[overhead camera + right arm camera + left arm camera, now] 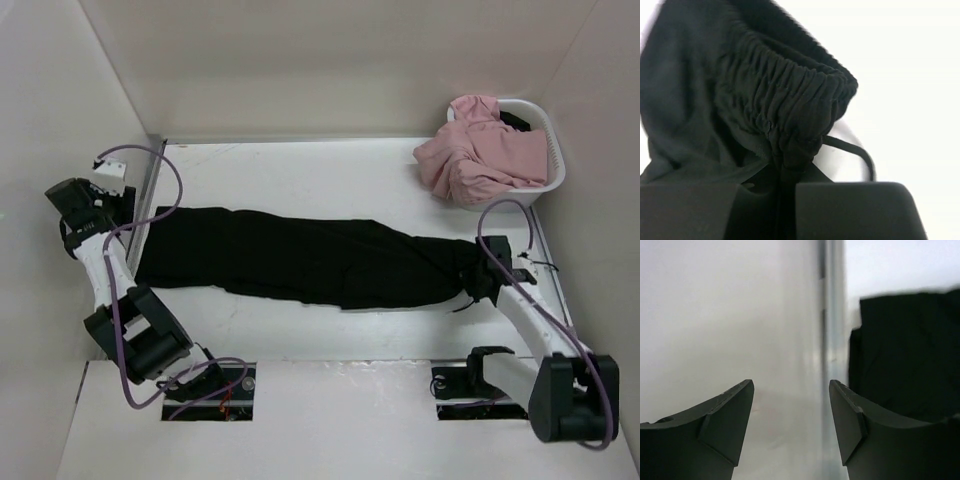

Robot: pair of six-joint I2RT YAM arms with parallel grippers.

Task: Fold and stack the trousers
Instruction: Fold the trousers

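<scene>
The right gripper rises, swings over the trousers' middle (287, 257) and lowers to release the waistband next, as that lies to its left in the top view.
The black trousers (300, 258) lie stretched flat across the table, legs to the left and waistband to the right. My right gripper (484, 275) is shut on the gathered elastic waistband (790, 107), and the thin drawstring (852, 150) loops out beside it. My left gripper (122, 215) hovers at the left end by the leg hems, open with nothing between its fingers (727, 417). In the left wrist view the black cloth (905, 355) lies to the right of the jaws, apart from them.
A white basket (548, 170) at the back right holds a pink garment (480, 150) that spills over its rim. White walls enclose the table on three sides. A metal strip (148, 200) runs along the left wall next to the left gripper.
</scene>
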